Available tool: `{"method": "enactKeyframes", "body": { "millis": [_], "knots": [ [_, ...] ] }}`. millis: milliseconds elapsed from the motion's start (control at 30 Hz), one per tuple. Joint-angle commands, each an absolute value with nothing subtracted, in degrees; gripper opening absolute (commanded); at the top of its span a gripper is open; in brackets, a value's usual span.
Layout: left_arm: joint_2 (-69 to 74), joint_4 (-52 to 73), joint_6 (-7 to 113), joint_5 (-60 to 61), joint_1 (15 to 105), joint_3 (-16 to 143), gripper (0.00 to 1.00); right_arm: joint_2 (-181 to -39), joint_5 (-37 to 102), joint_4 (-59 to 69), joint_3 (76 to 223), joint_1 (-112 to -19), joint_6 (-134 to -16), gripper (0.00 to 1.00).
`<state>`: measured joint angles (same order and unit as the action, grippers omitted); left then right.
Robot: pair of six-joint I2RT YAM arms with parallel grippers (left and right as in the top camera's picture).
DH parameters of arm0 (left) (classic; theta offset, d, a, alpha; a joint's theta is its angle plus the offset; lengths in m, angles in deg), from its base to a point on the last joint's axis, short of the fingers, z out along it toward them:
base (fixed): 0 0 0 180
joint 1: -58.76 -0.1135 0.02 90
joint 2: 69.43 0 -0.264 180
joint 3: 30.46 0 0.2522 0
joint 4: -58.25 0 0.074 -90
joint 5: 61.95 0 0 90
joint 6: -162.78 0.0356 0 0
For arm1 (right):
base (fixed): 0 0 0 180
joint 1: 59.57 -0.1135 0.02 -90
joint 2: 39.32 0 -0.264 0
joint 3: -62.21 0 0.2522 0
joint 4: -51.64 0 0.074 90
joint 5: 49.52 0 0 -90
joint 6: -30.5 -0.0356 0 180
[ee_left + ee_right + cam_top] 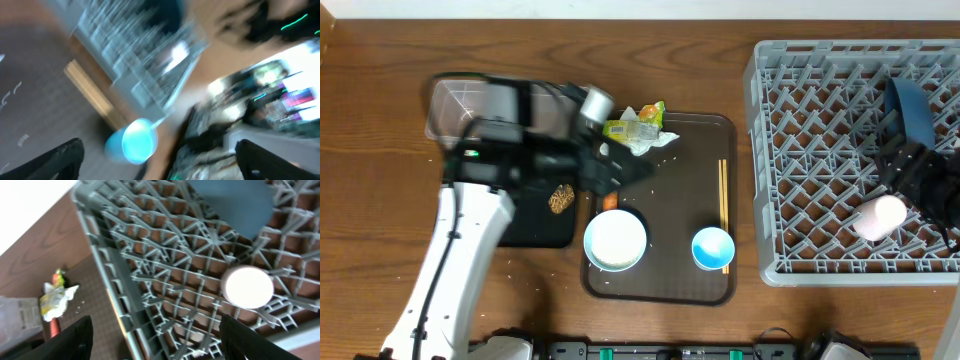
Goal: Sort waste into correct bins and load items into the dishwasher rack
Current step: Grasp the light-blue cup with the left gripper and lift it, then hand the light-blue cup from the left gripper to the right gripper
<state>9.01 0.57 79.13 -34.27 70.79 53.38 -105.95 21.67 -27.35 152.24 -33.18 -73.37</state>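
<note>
The light blue cup stands upright below my left gripper and to its right in the overhead view. The left gripper moves across, back and down onto its rim [700, 234] [124, 137] next.
My left gripper [623, 175] is open and empty above the dark brown serving tray, just above the orange carrot [610, 201]; its own view is blurred [160, 161]. The brown food lump [560, 198] lies on the black tray [535, 232]. The yellow-green wrapper [634, 124] and white tissue [648, 142] lie at the serving tray's back. The white bowl [615, 240], light blue cup [713, 248] and chopsticks [724, 198] are on the serving tray. My right gripper [906, 170] is open and empty over the grey rack [790, 150], near the pink cup [247, 286] and blue dish [230, 200].
The clear tub [460, 105] stands at the back left, partly under my left arm. The brown serving tray [670, 290] sits between the black tray and the rack. A few white rice grains [670, 140] lie on it near the tissue.
</note>
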Motion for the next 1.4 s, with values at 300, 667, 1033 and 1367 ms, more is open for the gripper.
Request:
{"method": "enactKeyframes", "body": {
  "millis": [300, 667, 1033, 1367],
  "knots": [
    [14.9, -0.4, 81.8, 14.6, 104.9, 53.1, 0.74, -107.4, 19.0, -26.0, 153.0, -36.0, -74.5, 0.74],
    [30.9, 7.9, 75.3, 12.3, 109.4, 53.1, 0.59, -107.5, 19.0, -26.1, 153.0, -36.0, -74.5, 0.74],
    [27.2, 2.9, 71.2, 11.9, 105.1, 57.3, 0.06, -107.5, 19.0, -28.0, 153.0, -36.0, -72.6, 0.77],
    [14.5, 6.9, 70.6, -35.1, 76.5, 58.3, 0.06, -107.6, 1.0, -28.2, 152.0, -42.7, -57.8, 0.78]
  ]
}}
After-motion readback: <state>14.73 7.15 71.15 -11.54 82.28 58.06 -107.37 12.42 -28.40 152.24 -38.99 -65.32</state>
